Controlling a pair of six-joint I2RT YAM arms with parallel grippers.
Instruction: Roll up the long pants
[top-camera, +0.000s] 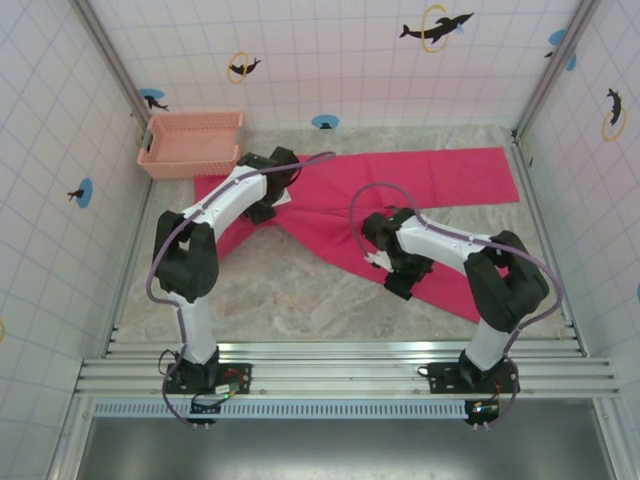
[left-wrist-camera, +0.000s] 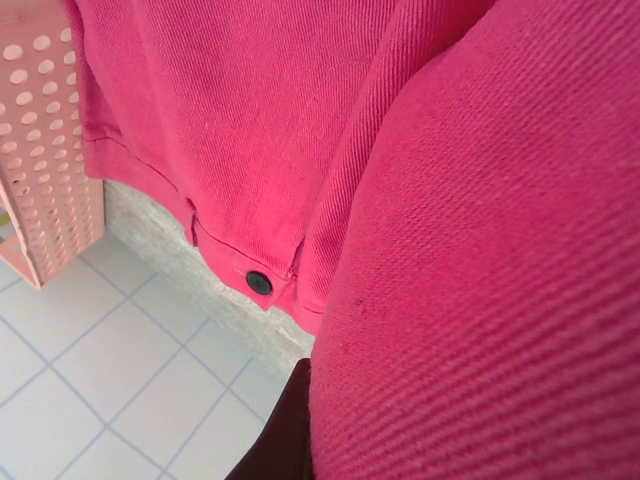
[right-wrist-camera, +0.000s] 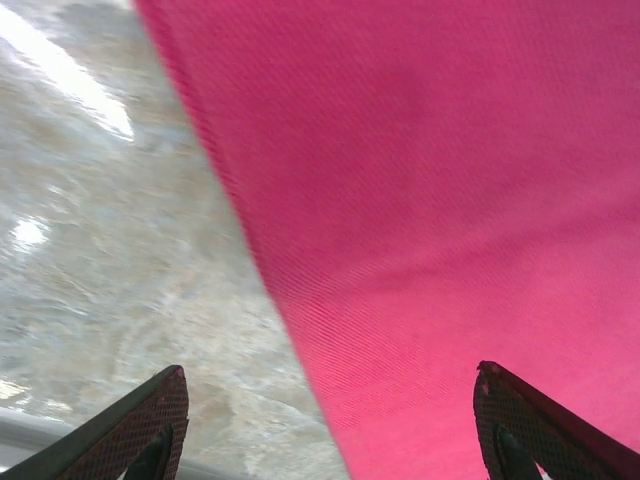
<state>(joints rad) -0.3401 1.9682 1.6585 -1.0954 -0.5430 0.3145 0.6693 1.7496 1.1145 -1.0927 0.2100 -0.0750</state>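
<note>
I will move my left gripper outward next and let go of the fold along the pants' far edge by the basket (left-wrist-camera: 92, 70), because that edge lies outward of my left gripper.
The long pants (top-camera: 400, 190) lie spread on the table, waist at the left beside the basket, one leg reaching to the back right and the other slanting to the front right. My left gripper (top-camera: 268, 205) holds the waist area up above the table. In the left wrist view a thick fold of the pants (left-wrist-camera: 470, 280) bulges against one dark finger (left-wrist-camera: 283, 432) and hides the other; a waistband button (left-wrist-camera: 259, 282) shows. My right gripper (top-camera: 380, 262) hovers over the near leg's edge. It is wide open (right-wrist-camera: 340, 440), above the cloth (right-wrist-camera: 450, 200) and the bare tabletop.
A salmon-pink lattice basket (top-camera: 190, 143) stands at the back left, touching the waistband (left-wrist-camera: 40, 150). Marbled tabletop (top-camera: 280, 290) lies bare in front of the pants. Tiled walls close in the left, back and right sides.
</note>
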